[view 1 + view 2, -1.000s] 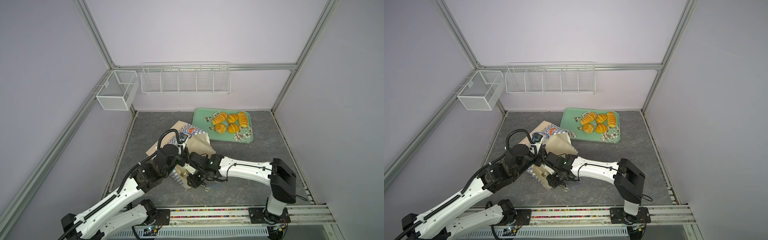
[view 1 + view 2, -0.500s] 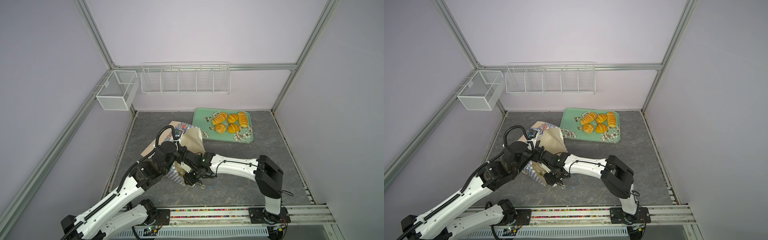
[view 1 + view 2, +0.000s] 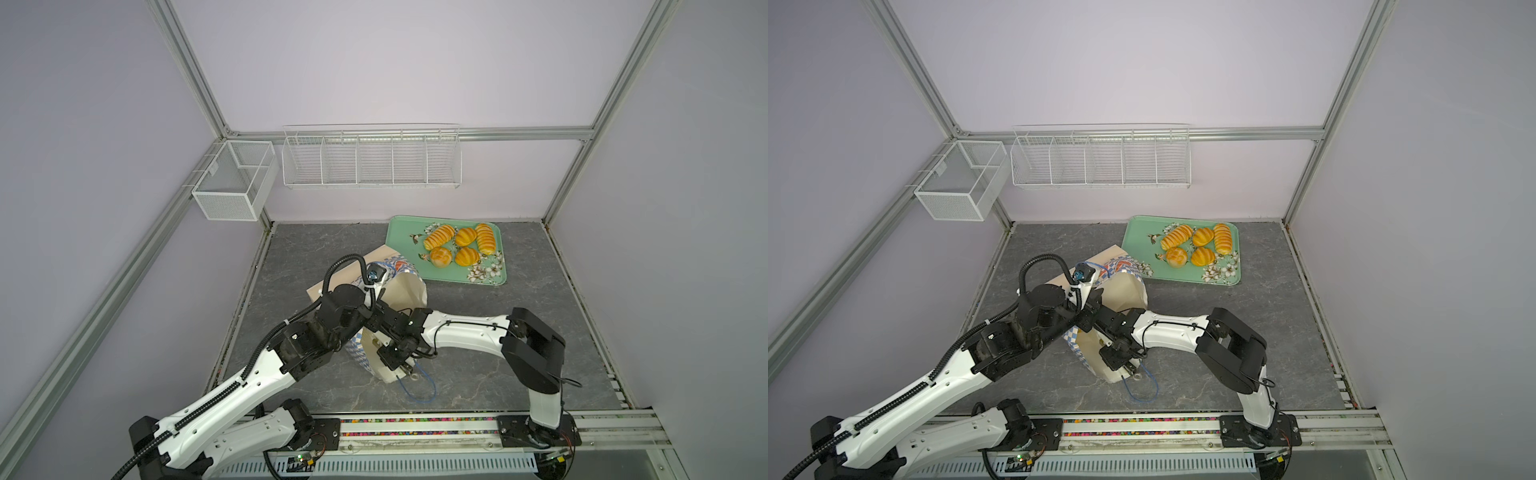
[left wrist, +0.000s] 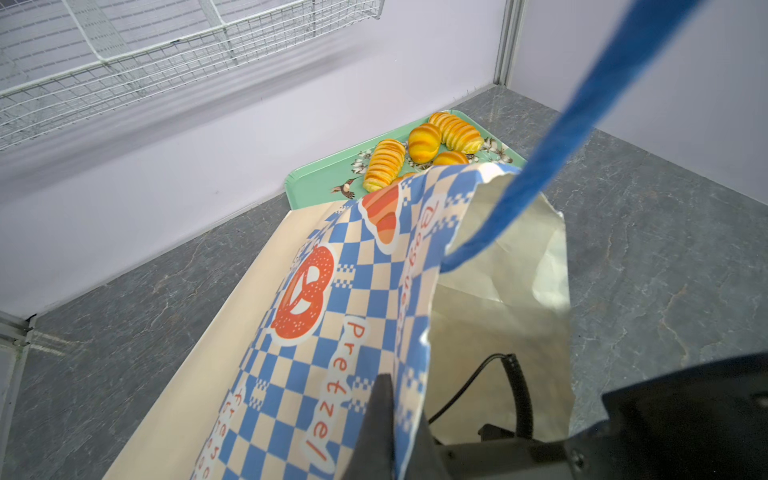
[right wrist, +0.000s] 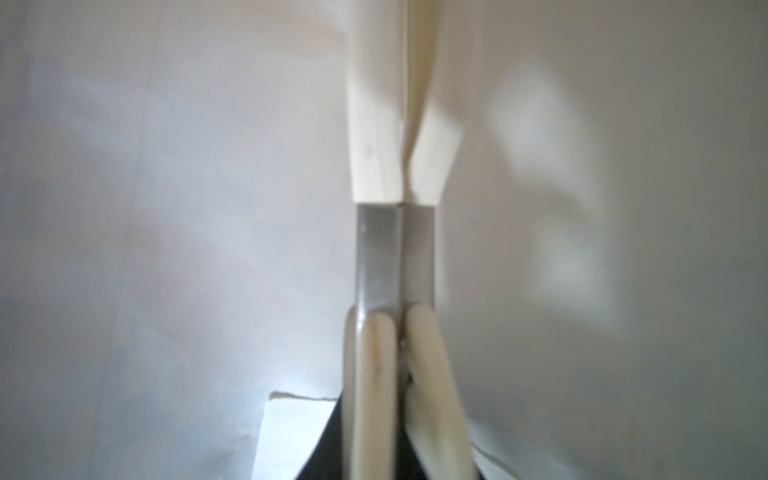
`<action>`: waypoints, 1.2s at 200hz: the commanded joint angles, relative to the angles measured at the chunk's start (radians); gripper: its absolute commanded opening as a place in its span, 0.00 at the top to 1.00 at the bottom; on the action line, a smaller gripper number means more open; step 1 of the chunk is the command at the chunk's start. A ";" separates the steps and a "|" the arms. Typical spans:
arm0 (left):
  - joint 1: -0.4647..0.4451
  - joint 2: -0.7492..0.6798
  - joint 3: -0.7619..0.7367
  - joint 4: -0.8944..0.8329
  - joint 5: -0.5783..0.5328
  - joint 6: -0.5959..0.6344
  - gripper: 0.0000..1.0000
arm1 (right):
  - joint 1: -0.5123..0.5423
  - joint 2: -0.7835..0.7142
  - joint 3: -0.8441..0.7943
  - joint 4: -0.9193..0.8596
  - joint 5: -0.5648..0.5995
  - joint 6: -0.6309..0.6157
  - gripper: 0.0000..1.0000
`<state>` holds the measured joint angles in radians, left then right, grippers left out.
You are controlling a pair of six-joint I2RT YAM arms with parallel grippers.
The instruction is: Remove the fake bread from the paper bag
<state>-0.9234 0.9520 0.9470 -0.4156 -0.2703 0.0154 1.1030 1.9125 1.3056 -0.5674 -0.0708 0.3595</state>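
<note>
The bag lies open on the floor, so my left gripper will next open about where it is to release the bag's rim [image 4: 422, 392].
The paper bag [image 3: 409, 291] [image 3: 1127, 296] lies tilted on the dark floor, mouth open, blue checks and a pretzel picture on its side [image 4: 316, 291]. My left gripper [image 4: 399, 388] is shut on the bag's rim, one finger on each side of the paper. My right gripper [image 3: 392, 355] [image 3: 1115, 357] reaches into the bag, shut on wooden-and-metal tongs [image 5: 395, 257]. The tongs' tips are pressed together with nothing between them. Only cream paper shows inside. Several pieces of fake bread [image 3: 465, 237] [image 3: 1202, 237] [image 4: 424, 143] lie on the green tray [image 3: 399, 245].
A blue cord handle [image 3: 417, 388] trails on the floor by the bag's near end; another [image 4: 540, 174] crosses the left wrist view. Two white wire baskets [image 3: 370, 162] [image 3: 232, 187] hang on the back walls. The bag's own plain bottom is tan and flat.
The right gripper has squeezed the tongs shut inside the bag, and its arm has folded in toward the left. The left gripper keeps its hold on the rim.
</note>
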 commanded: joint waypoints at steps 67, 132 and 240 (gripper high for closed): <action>-0.020 0.058 0.041 -0.027 0.061 0.016 1.00 | -0.018 -0.193 -0.075 0.126 0.031 0.045 0.93; -0.021 0.107 0.063 -0.077 0.034 0.000 0.87 | -0.023 -0.179 -0.072 0.139 -0.013 0.070 0.93; -0.028 0.022 0.106 -0.348 -0.063 -0.100 0.43 | -0.091 -0.245 0.014 0.132 -0.055 0.073 0.93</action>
<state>-0.9386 0.9833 1.0290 -0.6346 -0.3340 -0.0422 1.0237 1.7172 1.2732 -0.4751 -0.1036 0.4377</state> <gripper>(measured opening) 0.566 0.213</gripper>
